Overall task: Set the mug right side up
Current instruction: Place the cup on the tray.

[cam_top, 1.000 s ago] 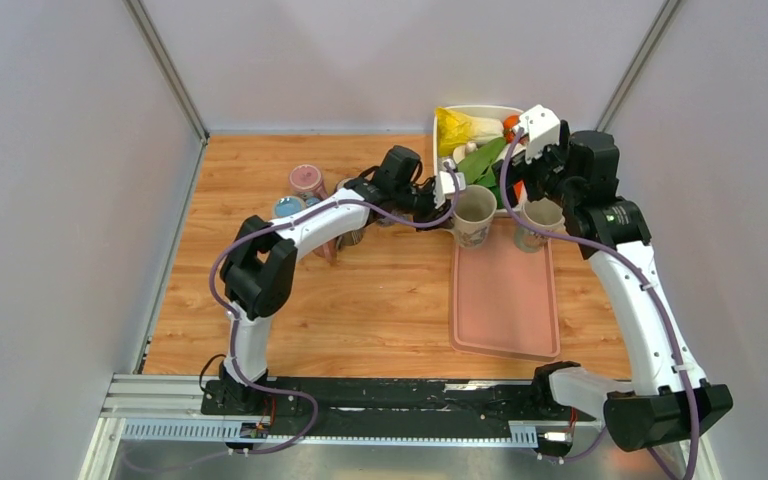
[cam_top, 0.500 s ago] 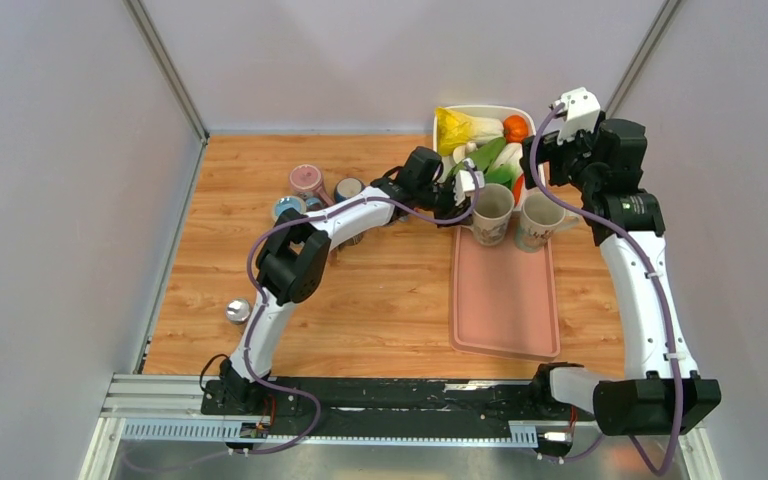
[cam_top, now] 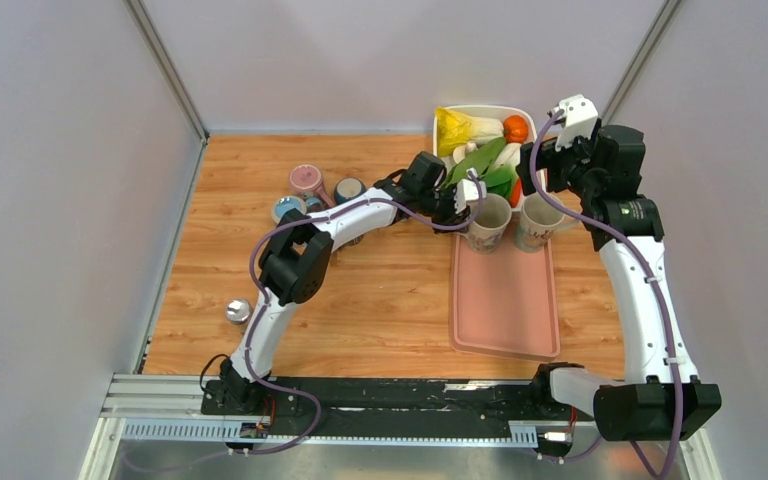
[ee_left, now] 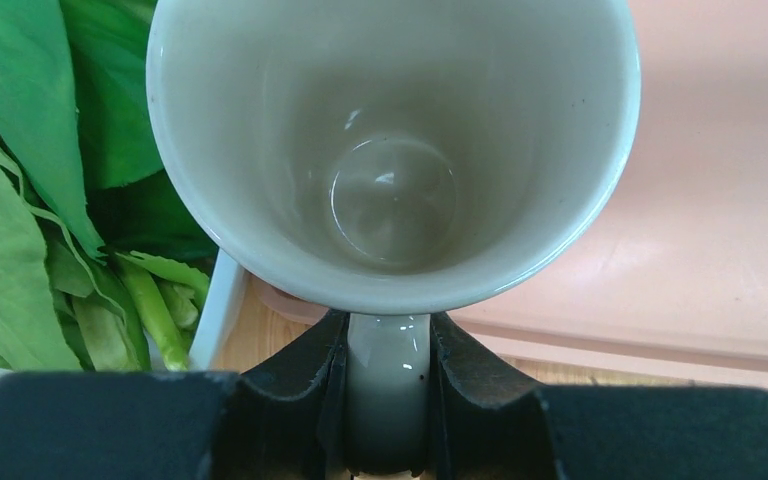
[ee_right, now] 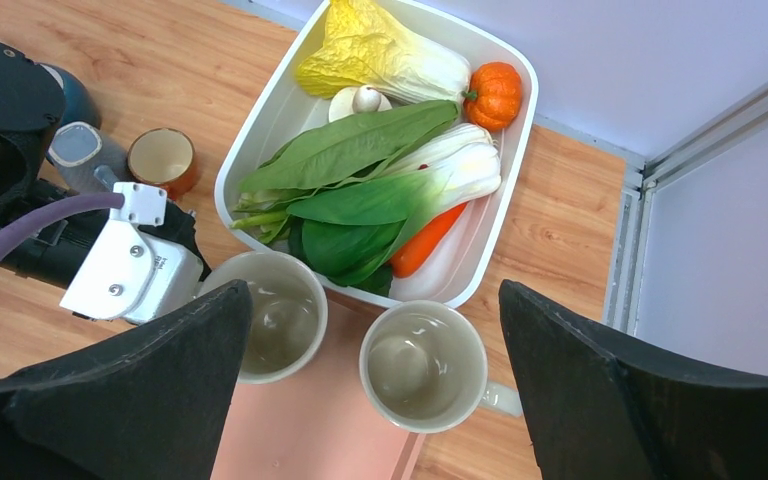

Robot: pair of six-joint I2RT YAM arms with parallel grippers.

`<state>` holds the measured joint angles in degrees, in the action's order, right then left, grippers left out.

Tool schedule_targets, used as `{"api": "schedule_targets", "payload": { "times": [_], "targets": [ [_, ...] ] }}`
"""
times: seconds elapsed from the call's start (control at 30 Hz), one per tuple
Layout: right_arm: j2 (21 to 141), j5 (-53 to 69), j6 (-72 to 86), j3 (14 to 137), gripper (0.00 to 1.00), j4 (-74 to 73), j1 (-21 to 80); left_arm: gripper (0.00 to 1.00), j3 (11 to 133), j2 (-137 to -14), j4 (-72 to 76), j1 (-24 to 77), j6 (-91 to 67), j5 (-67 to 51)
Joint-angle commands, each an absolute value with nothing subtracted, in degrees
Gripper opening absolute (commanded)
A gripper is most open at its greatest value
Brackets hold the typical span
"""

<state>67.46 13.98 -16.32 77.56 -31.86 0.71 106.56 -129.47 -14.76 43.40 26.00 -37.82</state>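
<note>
The cream mug is already standing with its opening up. My left gripper next needs to move slightly toward the second mug, at the tray's corner by the bin (ee_left: 288,303), and let go of the cream mug's handle.
A cream mug (ee_left: 390,150) stands mouth up at the back left corner of the pink tray (cam_top: 505,300), and I see down into its empty inside. My left gripper (ee_left: 388,400) is shut on the mug's handle (ee_left: 388,350), one black finger on each side. From above, the left gripper (cam_top: 468,200) reaches the mug (cam_top: 488,220) from the left. A second cream mug (ee_right: 425,365) stands upright to its right, handle pointing right. My right gripper (ee_right: 375,290) hangs open high above both mugs, holding nothing.
A white bin (cam_top: 440,130) of toy vegetables sits just behind the mugs. Jars and cups (cam_top: 307,180) cluster on the wooden table behind my left arm. A small metal object (cam_top: 237,311) lies near the left wall.
My left gripper carried the mug a little right, to the tray's back corner. My right gripper rose up and back from the second mug. The left arm's elbow swung right, uncovering the small metal object.
</note>
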Motion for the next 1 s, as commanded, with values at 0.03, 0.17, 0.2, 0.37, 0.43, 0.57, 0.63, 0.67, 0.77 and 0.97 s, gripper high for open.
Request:
{"api": "schedule_targets", "payload": {
  "times": [0.03, 0.17, 0.2, 0.37, 0.43, 0.57, 0.63, 0.67, 0.77, 0.97],
  "targets": [
    [65.5, 15.2, -14.6, 77.3, 1.00, -29.5, 0.8, 0.00, 109.8, -129.0, -10.3, 44.2, 27.3, -38.2],
    [65.2, 15.2, -14.9, 76.8, 1.00, -29.5, 0.8, 0.00, 110.7, -130.3, -8.8, 44.4, 24.7, -37.2],
    [65.0, 15.4, -15.1, 76.6, 1.00, -29.5, 0.8, 0.00, 111.4, -130.8, -8.7, 44.5, 24.4, -37.2],
    [64.3, 15.6, -14.9, 75.9, 1.00, -29.5, 0.9, 0.00, 113.6, -132.4, -8.7, 44.9, 24.4, -37.1],
    [63.9, 15.7, -14.8, 75.6, 1.00, -29.5, 0.8, 0.00, 115.2, -133.3, -9.3, 45.1, 24.8, -37.0],
    [63.2, 15.6, -14.9, 74.8, 1.00, -29.6, 0.8, 0.04, 116.7, -134.5, -10.5, 45.1, 25.7, -36.6],
    [63.0, 15.7, -14.9, 74.6, 1.00, -29.6, 0.9, 0.09, 116.8, -134.6, -10.9, 45.2, 26.2, -36.0],
    [62.9, 15.8, -14.9, 74.5, 1.00, -29.6, 0.8, 0.12, 116.9, -134.5, -11.4, 45.1, 26.4, -35.7],
    [62.8, 15.8, -14.8, 74.4, 1.00, -29.6, 0.9, 0.26, 117.2, -134.1, -12.3, 45.2, 26.6, -34.4],
    [62.8, 15.9, -14.9, 74.4, 1.00, -29.5, 0.9, 0.42, 117.2, -132.8, -13.4, 45.2, 26.6, -33.6]
  ]
}}
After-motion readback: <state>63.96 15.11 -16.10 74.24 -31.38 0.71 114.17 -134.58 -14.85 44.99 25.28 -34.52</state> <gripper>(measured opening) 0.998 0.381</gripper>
